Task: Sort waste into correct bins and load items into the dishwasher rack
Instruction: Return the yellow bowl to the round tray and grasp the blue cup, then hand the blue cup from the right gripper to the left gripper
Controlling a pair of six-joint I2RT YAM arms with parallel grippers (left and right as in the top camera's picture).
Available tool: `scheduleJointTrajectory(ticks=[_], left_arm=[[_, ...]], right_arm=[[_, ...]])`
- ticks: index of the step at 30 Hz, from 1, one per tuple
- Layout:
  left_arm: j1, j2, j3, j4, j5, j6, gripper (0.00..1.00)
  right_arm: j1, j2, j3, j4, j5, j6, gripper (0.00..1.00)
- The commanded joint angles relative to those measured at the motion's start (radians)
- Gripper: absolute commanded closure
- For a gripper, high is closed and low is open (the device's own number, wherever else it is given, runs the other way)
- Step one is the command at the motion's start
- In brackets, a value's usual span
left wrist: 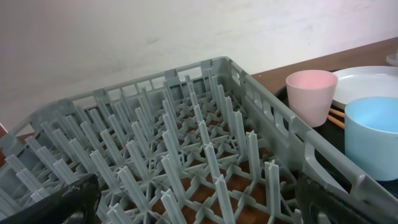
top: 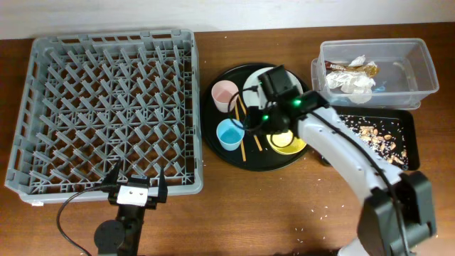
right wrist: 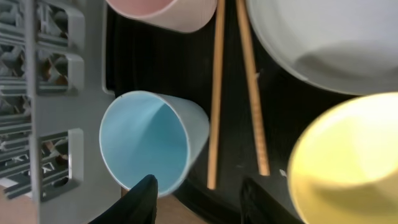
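Note:
I will next lower my right gripper onto the light blue cup's rim [top: 242,135] [right wrist: 186,160] beside the chopsticks, with one finger inside the cup's opening, because the light blue cup is standing with its opening up.
The grey dishwasher rack [top: 106,107] fills the left of the table. On the round black tray [top: 245,158] stand a pink cup [top: 225,94], a light blue cup [top: 231,134], a yellow bowl [top: 288,142], wooden chopsticks [top: 242,139] and a pale plate [top: 254,78], partly hidden by my right arm. My right gripper [right wrist: 199,190] is open above the tray, one finger at the blue cup's [right wrist: 149,140] rim and the other beside the chopsticks' [right wrist: 216,93] ends. My left gripper [left wrist: 199,205] is open and empty at the rack's [left wrist: 186,143] front edge.
A clear tub [top: 419,67] at the back right holds white napkins [top: 352,82] and a brown-gold wrapper [top: 355,67]. In front of it a shallow black tray [top: 407,121] holds beige food scraps [top: 377,136]. Rice grains dot the table near both.

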Motion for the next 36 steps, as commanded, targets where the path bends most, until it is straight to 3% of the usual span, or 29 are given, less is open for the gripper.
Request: scheduleJointTrajectory(ticks=[1,6,13,20,24,28,32,36], left_arm=[[0.004,-0.005,-0.005,-0.003,-0.004,-0.010,0.00],[0.004,-0.005,-0.005,-0.003,-0.004,-0.010,0.00],[0.004,-0.005,-0.005,0.005,0.016,-0.010,0.00],[0.004,-0.005,-0.005,0.047,0.182,-0.025,0.00],[0.004,-0.004,0.013,0.062,0.209,-0.255,0.00],[0.004,0.035,0.054,0.013,0.360,-0.294,0.00],[0.004,0.156,0.179,-0.053,0.399,-0.318,0.00],[0.004,0.414,0.392,-0.153,0.454,-0.317,0.00]], right_arm=[[0.037,0.067,0.008,0.029,-0.010,0.071,0.56],[0.039,0.137,0.008,0.069,-0.010,0.122,0.64],[0.043,0.164,0.008,0.094,-0.006,0.145,0.96],[0.015,0.117,0.010,0.057,-0.059,0.145,0.96],[-0.021,0.014,0.010,-0.007,-0.073,0.144,0.96],[-0.024,-0.078,0.010,-0.019,-0.134,0.144,0.96],[-0.024,-0.161,0.010,-0.036,-0.140,0.143,0.96],[-0.024,-0.204,0.010,-0.053,-0.140,0.136,0.96]])
